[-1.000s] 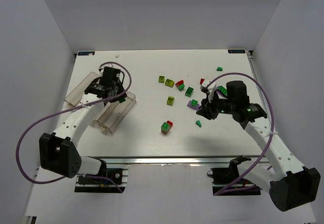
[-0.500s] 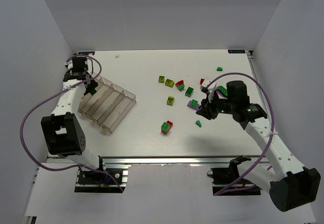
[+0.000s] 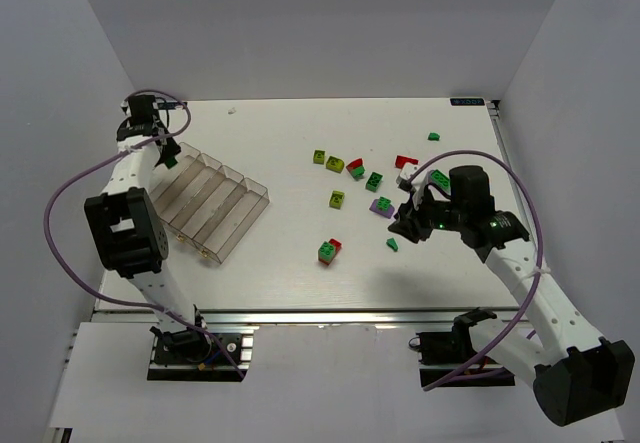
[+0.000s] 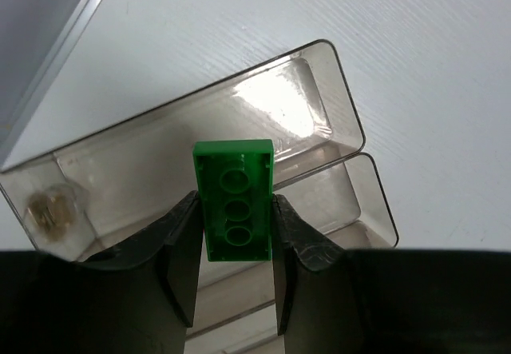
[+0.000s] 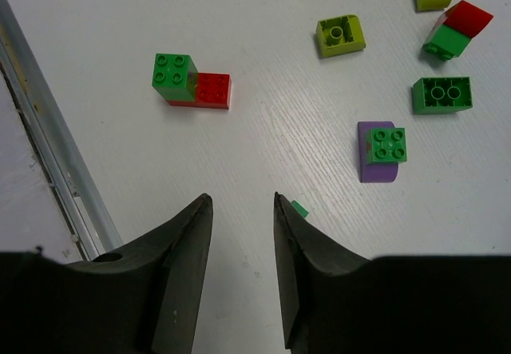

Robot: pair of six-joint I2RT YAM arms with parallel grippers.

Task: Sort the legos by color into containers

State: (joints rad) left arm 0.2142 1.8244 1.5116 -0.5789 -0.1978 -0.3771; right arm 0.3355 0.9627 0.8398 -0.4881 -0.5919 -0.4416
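Observation:
The green brick overlaps the tray's divider. My left gripper needs to move outward and down next, turning a little, over the outermost compartment's far end (image 3: 186, 158) (image 4: 277, 113).
The clear divided tray (image 3: 210, 206) lies at the left of the table. My left gripper (image 3: 165, 153) is at its far left end, shut on a green brick (image 4: 233, 200) held over the outermost compartment (image 4: 350, 121), which looks empty. My right gripper (image 3: 405, 225) is open and empty, low over the table (image 5: 241, 202). A tiny green brick (image 5: 299, 208) lies just beside its right finger. Loose legos lie ahead of it: a green-on-red brick (image 5: 192, 82), a green-on-purple brick (image 5: 382, 153), a green brick (image 5: 441, 94) and a yellow-green brick (image 5: 341, 34).
More bricks are scattered at centre right: yellow-green ones (image 3: 334, 164), a red-and-green one (image 3: 356, 170), a red one (image 3: 405, 161), and a lone green one (image 3: 434, 136) farther back. The metal rail of the table's front edge (image 5: 48, 154) runs left of my right gripper.
My left gripper has swung from over the right part of the tray to its far left end, still holding the green brick. The right arm has barely shifted.

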